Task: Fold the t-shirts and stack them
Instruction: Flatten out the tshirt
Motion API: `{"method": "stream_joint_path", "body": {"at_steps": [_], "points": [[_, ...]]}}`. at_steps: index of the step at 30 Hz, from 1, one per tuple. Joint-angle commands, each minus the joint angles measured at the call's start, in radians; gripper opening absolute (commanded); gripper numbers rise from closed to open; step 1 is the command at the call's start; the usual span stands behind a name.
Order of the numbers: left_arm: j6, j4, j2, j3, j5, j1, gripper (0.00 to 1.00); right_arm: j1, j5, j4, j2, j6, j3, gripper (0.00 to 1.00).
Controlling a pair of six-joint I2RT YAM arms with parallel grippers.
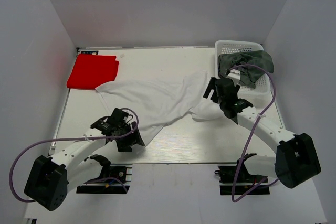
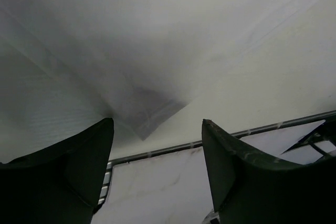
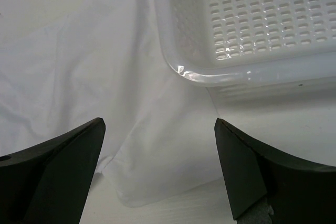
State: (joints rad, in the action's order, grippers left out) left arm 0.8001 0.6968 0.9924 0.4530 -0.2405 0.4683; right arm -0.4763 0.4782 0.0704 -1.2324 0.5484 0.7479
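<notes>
I will move my right gripper down and back onto the white shirt's near corner on the basket side, because that corner is clear of the basket's rim.
A white t-shirt [image 1: 157, 100] lies spread and rumpled across the middle of the table. A bright red t-shirt [image 1: 92, 72] lies folded at the back left. A dark grey-green t-shirt [image 1: 247, 64] is bunched in the basket. My left gripper [image 1: 136, 139] hovers at the white shirt's near corner [image 2: 152, 116]; in the left wrist view the left gripper [image 2: 156, 129] is open, the corner just ahead of its fingertips, nothing between them. My right gripper [image 1: 211, 91] is open above the shirt's right edge [image 3: 157, 171]; its wrist view shows the right gripper [image 3: 158, 127] empty.
A white lattice basket [image 1: 239, 47] stands at the back right; its corner [image 3: 210, 74] lies close ahead of the right gripper, resting by the white cloth. The table's near edge rail [image 2: 236, 132] runs just past the left fingertips. White walls enclose the table.
</notes>
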Motion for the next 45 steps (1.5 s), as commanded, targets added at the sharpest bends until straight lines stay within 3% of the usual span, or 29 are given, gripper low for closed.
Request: {"method": "stream_joint_path", "body": {"at_steps": [1,7,10,14,18,23,28,35,40,42,45], "points": [[0.025,0.098,-0.014,0.024,0.016,0.044,0.75,0.018,0.063,0.038,0.031,0.033,-0.008,0.9],[0.056,0.083,0.1,0.067,0.102,0.104,0.66,0.036,0.051,0.045,0.054,0.041,-0.042,0.9],[0.056,0.032,0.156,0.092,0.125,0.116,0.53,0.044,0.031,0.075,0.063,0.048,-0.053,0.9],[0.056,0.041,0.204,0.128,0.156,0.127,0.31,0.048,0.014,0.117,0.086,0.045,-0.084,0.9],[0.045,0.052,0.213,0.16,0.17,0.136,0.0,0.054,0.01,0.176,0.099,0.047,-0.111,0.9],[0.024,0.032,0.187,0.161,0.17,0.136,0.0,0.059,-0.018,0.178,0.068,0.036,-0.153,0.89],[0.014,0.082,0.15,0.205,0.271,0.136,0.0,0.067,-0.015,0.146,-0.047,0.028,-0.145,0.85],[0.005,0.147,0.089,0.268,0.357,0.136,0.0,0.08,-0.001,0.107,-0.199,0.054,-0.111,0.72],[0.005,0.149,0.057,0.288,0.401,0.136,0.0,0.081,-0.033,0.088,-0.254,0.061,-0.097,0.18],[0.005,0.139,0.057,0.288,0.402,0.136,0.0,0.084,-0.061,0.065,-0.248,0.035,-0.099,0.06],[0.016,0.158,0.048,0.309,0.448,0.136,0.0,0.081,-0.05,0.032,-0.236,0.004,-0.091,0.0]]}}
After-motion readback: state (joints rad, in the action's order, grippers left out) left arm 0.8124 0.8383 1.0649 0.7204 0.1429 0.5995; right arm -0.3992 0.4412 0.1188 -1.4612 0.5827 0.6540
